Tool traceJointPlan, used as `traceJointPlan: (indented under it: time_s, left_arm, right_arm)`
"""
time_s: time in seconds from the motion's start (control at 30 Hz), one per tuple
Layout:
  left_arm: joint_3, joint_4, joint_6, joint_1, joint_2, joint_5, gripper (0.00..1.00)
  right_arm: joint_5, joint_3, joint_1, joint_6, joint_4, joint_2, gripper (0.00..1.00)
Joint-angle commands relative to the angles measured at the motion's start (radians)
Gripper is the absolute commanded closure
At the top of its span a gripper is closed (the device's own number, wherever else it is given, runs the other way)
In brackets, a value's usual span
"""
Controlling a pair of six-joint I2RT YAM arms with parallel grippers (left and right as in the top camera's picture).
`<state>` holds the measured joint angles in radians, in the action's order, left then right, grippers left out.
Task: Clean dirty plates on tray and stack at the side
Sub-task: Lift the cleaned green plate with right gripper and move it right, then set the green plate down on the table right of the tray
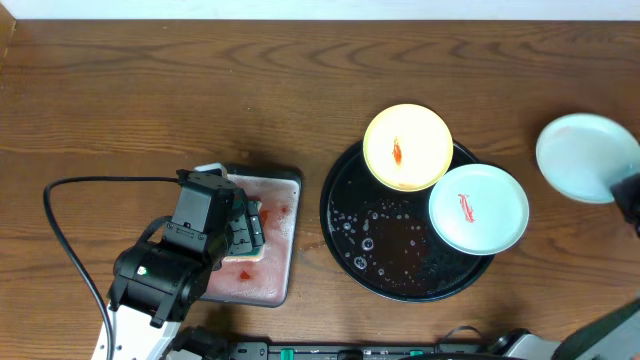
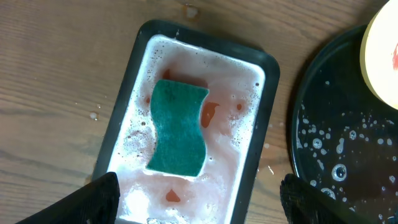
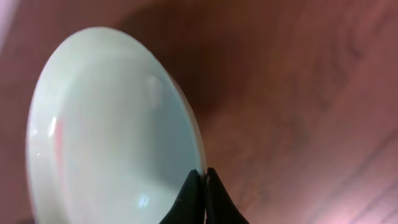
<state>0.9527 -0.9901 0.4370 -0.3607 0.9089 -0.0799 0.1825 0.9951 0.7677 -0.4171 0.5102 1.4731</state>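
The mint-white plate needs to go down onto the wood [image 1: 584, 162] next to the black tray, and my right gripper needs to carry it there next.
The black tray [image 1: 385, 250], wet with droplets, holds at its far edge a pale yellow plate [image 1: 407, 147] with a red smear. A mint-white plate [image 1: 478, 208] with a red smear rests on its right rim. Another mint-white plate [image 1: 585, 157], with a faint red smear showing, is to the right of the tray, above the wood. My right gripper [image 3: 204, 177] is shut on the rim of this plate [image 3: 106, 137]. My left gripper [image 2: 199, 202] hangs open over the small grey tray [image 2: 124, 106], nothing between its fingers. The teal sponge [image 2: 179, 127] lies ahead of it in pink foam.
The grey sponge tray [image 1: 285, 180] sits left of the black tray [image 2: 336, 143], a strip of wet wood between them. A black cable [image 1: 60, 215] loops at the left. Bare wooden table runs along the far side.
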Motion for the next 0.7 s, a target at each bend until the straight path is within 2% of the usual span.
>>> traceJointPlan:
  time_s: [0.0,0.2,0.23,0.3,0.33,0.37,0.43,0.5,0.57,0.67]
  left_arm:
    - [0.016,-0.003,-0.011,0.005,0.000,0.002,0.17]
    - [0.016,-0.003,-0.010,0.005,0.000,0.002,0.17]
    - [0.016,-0.003,-0.010,0.005,0.000,0.002,0.17]
    - [0.016,-0.003,-0.010,0.005,0.000,0.002,0.17]
    - [0.016,-0.003,-0.010,0.005,0.000,0.002,0.17]
    - [0.016,-0.003,-0.010,0.005,0.000,0.002,0.17]
    - [0.016,-0.003,-0.011,0.005,0.000,0.002,0.17]
    - [0.016,-0.003,-0.011,0.005,0.000,0.002,0.17]
    - [0.016,-0.003,-0.011,0.005,0.000,0.002,0.17]
    - [0.016,-0.003,-0.010,0.005,0.000,0.002,0.17]
  right_arm:
    - [-0.020,0.013,0.026,-0.016,-0.002,0.096,0.99]
    - [-0.029,0.013,0.026,0.031,-0.018,0.161,0.99]
    - [-0.026,0.013,0.026,0.053,-0.027,0.160,0.95]
    - [0.064,0.017,0.026,0.111,-0.027,0.138,0.70]
    - [0.118,0.017,0.025,0.126,-0.028,0.123,0.61]
    - [0.187,0.017,0.021,0.131,-0.028,0.098,0.57]
    - [0.298,0.017,0.003,0.143,-0.005,0.034,0.59]
    - [0.327,0.017,-0.032,0.145,0.077,-0.031,0.59]
    - [0.305,0.017,-0.086,0.197,0.183,-0.089,0.58]
    - [0.153,0.016,-0.195,0.249,0.341,-0.144,0.56]
